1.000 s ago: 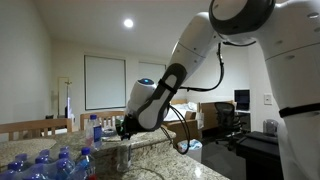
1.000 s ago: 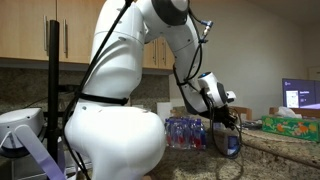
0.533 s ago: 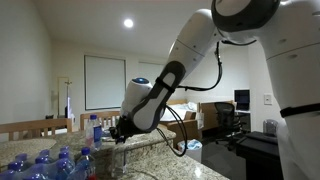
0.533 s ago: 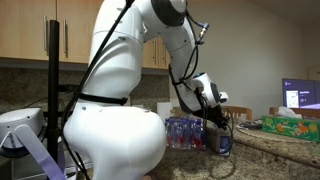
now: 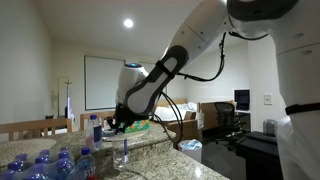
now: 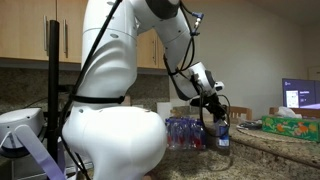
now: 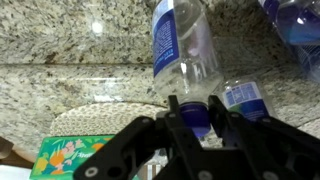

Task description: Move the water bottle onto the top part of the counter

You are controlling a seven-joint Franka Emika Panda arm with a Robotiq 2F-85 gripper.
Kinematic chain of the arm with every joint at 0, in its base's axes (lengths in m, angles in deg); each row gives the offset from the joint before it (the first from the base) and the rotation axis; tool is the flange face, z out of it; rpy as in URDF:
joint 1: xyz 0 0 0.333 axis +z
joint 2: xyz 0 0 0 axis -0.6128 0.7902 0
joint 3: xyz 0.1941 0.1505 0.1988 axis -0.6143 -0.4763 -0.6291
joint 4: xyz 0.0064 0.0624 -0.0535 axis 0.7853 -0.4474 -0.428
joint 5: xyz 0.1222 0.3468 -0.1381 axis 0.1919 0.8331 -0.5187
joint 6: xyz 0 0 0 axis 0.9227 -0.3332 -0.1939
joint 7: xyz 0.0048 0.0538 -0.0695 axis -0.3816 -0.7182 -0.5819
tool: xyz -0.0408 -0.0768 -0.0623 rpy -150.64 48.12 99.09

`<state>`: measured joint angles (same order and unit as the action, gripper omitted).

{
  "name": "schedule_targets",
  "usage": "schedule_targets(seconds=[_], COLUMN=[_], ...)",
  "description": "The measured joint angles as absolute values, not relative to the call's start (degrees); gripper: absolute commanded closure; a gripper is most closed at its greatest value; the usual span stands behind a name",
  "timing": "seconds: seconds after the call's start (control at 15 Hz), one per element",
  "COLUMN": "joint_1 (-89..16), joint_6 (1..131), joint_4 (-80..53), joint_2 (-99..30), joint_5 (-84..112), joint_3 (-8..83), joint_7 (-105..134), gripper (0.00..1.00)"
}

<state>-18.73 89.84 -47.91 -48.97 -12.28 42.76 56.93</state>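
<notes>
The water bottle still hangs over the lower speckled surface, so the robot's gripper will go up and outward next, onto the raised granite ledge (image 7: 138,93) beside the labelled bottle.
My gripper (image 7: 196,118) is shut on the blue cap of the water bottle (image 7: 183,45), a small clear plastic bottle that hangs upright below the fingers over speckled granite. In both exterior views the gripper (image 5: 119,126) (image 6: 214,108) holds the bottle (image 5: 122,152) (image 6: 222,134) by its top, with its base at or just above the stone. The raised granite ledge (image 6: 285,140) runs along the counter beside it. The lower speckled surface (image 7: 60,30) shows under the bottle.
A cluster of bottles with blue caps stands close by (image 5: 45,163) (image 6: 185,132) (image 7: 295,25), and one labelled bottle (image 7: 245,98) sits right beside my fingers. A green printed box (image 7: 70,155) (image 6: 290,122) rests on the counter. Cabinets and a monitor (image 6: 298,95) lie behind.
The gripper has carried the water bottle upward and slightly sideways, towards the clustered bottles. The arm's upper links have swung with it.
</notes>
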Motion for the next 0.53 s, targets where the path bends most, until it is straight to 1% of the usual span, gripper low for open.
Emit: schedule_targets(seconds=[0.2, 0.53], joint_1=[-18.7, -23.9], joint_6=[85.6, 80.1], joint_4=[-44.3, -37.4], joint_2=[-49.3, -48.1], joint_5=[-12.3, -10.1], joint_3=[42.6, 36.2], joint_7=[57.0, 57.0], gripper=[0.90, 0.90])
